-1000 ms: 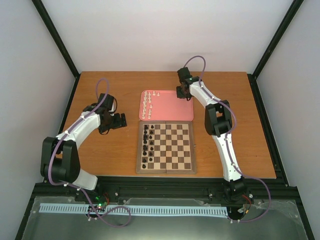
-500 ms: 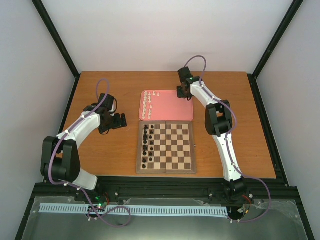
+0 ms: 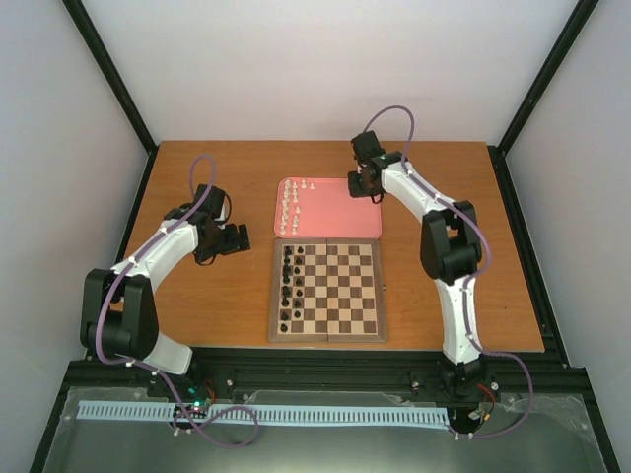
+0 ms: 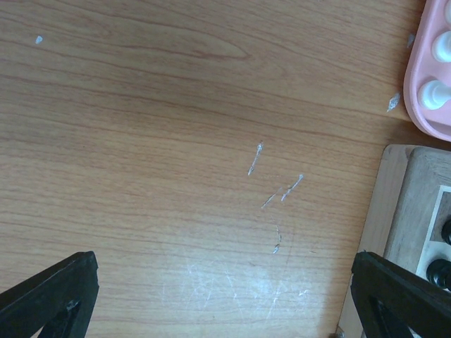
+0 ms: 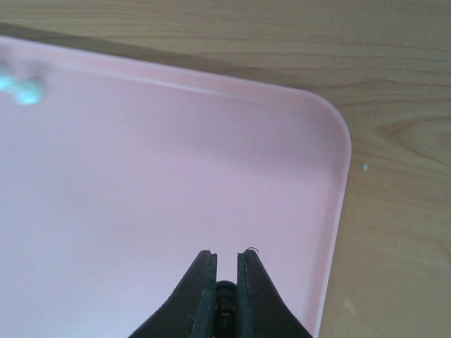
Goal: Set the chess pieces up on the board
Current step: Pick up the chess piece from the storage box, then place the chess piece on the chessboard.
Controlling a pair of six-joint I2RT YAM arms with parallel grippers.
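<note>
The robot needs to carry its right gripper back over the board next and lower it onto the near-end square of the inner black column (image 3: 297,327), because only that square there is missing a piece.
The board (image 3: 326,336) lies near the arms, with black chess pieces (image 3: 290,281) in its two left columns. Cream-white chess pieces (image 3: 291,202) stand along the left side of the pink tray (image 3: 340,212) behind it. My right gripper (image 3: 362,184) hovers over the tray's far right corner. In the right wrist view the gripper (image 5: 226,255) is shut on a small black chess piece (image 5: 225,292) set deep between the fingers. My left gripper (image 3: 237,238) is open over bare table left of the board; its fingers (image 4: 49,292) stand wide apart with nothing between them.
The left wrist view shows the tray's corner (image 4: 423,120) with white pieces (image 4: 433,95), and the board's edge (image 4: 405,204) with black pieces (image 4: 440,271). The right wrist view shows the tray's floor (image 5: 141,176) and a blurred white piece (image 5: 25,88).
The right gripper's jaws have closed on the black piece at the tray's far right corner. The right arm's elbow has swung outward to the right. The left arm has not moved.
</note>
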